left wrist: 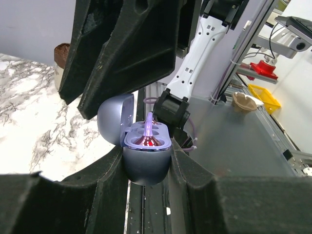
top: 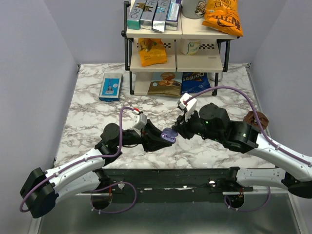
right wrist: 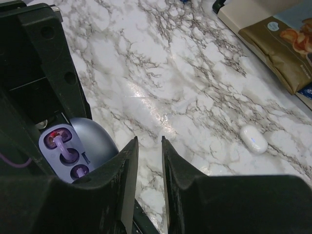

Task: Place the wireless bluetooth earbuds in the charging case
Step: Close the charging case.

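Clear marble lies outward and below, before the snack bags, so my left gripper will next move outward, turn its fingers down, lower the case [top: 169, 134] and let go of it there.
My left gripper [top: 163, 137] is shut on the charging case [top: 169, 134], a small lavender-grey pebble held above the table's near middle with its lid swung open. In the left wrist view the case [left wrist: 145, 165] sits clamped between both fingers, and one purple-stemmed earbud [left wrist: 147, 132] stands in a socket with a red glow at its base. My right gripper [top: 178, 128] hovers just right of the case; its jaws [right wrist: 149, 142] are a narrow gap apart with nothing between them. The case [right wrist: 95, 139] shows beside its left finger. A small white oval case [right wrist: 253, 139] lies on the marble.
A blue rectangular box [top: 110, 86] lies at the back left of the marble table [top: 87, 122]. A three-tier shelf [top: 175, 58] with snack bags and boxes stands at the back middle. A brown round object [top: 257, 118] sits near the right edge.
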Controlling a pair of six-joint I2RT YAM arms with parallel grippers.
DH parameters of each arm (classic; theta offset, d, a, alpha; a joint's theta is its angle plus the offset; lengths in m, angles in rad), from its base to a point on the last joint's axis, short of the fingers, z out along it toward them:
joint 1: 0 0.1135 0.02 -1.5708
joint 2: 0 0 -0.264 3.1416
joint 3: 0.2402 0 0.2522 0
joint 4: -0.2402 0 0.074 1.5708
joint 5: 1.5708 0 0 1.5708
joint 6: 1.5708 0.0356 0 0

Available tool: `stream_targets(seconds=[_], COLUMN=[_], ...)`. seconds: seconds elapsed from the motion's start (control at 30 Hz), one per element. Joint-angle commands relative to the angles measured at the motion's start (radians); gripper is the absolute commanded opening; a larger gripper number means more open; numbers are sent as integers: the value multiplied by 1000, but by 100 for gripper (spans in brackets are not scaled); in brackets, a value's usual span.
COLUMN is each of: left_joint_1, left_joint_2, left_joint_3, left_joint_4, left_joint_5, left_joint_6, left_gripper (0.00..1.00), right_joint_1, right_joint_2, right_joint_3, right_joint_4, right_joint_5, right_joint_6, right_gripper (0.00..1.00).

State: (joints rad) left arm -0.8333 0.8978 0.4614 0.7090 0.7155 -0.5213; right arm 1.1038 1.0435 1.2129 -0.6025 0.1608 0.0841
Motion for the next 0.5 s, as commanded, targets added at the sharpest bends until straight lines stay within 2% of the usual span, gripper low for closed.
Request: stream_targets(seconds=[0.0,0.47], left_joint_1=[-6,-6], left_joint_2=[0,-3], left_joint_3=[-3,10], left_joint_4=[32,9], left_joint_5=[7,-16], left_joint_6=[21,37], left_gripper=[0,0], right_joint_1=[-4,-4], right_joint_2=[-22,-45], right_joint_3=[2,-32], right_joint_4=[12,18], right_joint_5=[-104,-193], right_joint_6=[-26,-30], right_gripper=[34,34])
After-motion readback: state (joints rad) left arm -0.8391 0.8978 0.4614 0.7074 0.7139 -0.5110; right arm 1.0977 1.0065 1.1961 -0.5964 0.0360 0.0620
